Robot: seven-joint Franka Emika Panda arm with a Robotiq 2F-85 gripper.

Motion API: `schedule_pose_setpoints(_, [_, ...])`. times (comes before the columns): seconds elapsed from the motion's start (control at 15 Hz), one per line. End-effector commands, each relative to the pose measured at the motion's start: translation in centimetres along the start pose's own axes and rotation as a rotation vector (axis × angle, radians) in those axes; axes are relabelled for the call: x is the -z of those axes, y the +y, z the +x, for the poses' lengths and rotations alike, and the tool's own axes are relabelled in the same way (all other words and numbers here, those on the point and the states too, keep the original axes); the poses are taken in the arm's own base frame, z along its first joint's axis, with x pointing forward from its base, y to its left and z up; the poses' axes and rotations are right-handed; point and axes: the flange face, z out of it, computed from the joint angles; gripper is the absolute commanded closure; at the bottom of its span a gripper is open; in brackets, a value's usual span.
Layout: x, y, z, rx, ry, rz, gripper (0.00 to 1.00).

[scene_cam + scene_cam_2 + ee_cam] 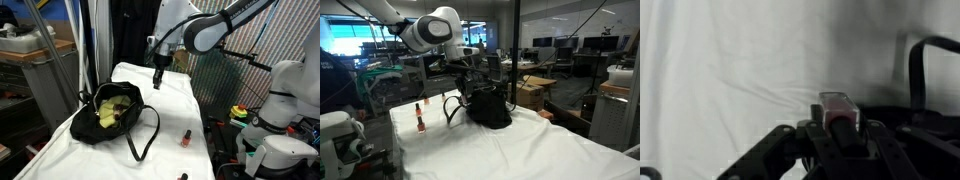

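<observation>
The open handbag [115,112] lies to the right in the wrist view, so my gripper will next carry the bottle that way, over the yellow inside, and release it.
My gripper [837,128] is shut on a small clear bottle [836,104] with pinkish-red contents and a dark cap, held between the fingers. In both exterior views the gripper [157,80] [470,76] hangs above the white cloth, just beyond the open black handbag [115,112] [488,108]. The bag holds yellow items [110,108]. In the wrist view the bag's black strap [915,60] and its dark edge show at the right.
A white cloth covers the table [170,110]. A small red bottle [185,139] stands near the bag's strap, and two small bottles [419,116] show in an exterior view. Grey bins [45,70] stand beside the table, with white equipment [280,110] on the other side.
</observation>
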Motion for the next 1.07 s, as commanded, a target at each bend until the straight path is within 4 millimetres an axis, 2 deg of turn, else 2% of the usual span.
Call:
schedule_pose_setpoints(0.0, [3.6, -1.9, 4.4, 0.027, 0.085, -0.019, 0.85])
schedule_pose_setpoints(0.13, [4.8, -3.2, 6.6, 0.059, 0.122, -0.012, 0.85])
schedule_pose_setpoints(0.33, [5.3, -5.1, 9.6, 0.098, 0.142, 0.001, 0.85])
schedule_pose_setpoints(0.73, [3.0, -9.2, 14.6, 0.192, 0.138, 0.016, 0.85])
schedule_pose_setpoints(1.0, [1.3, -10.7, 16.8, 0.24, 0.121, 0.008, 0.85])
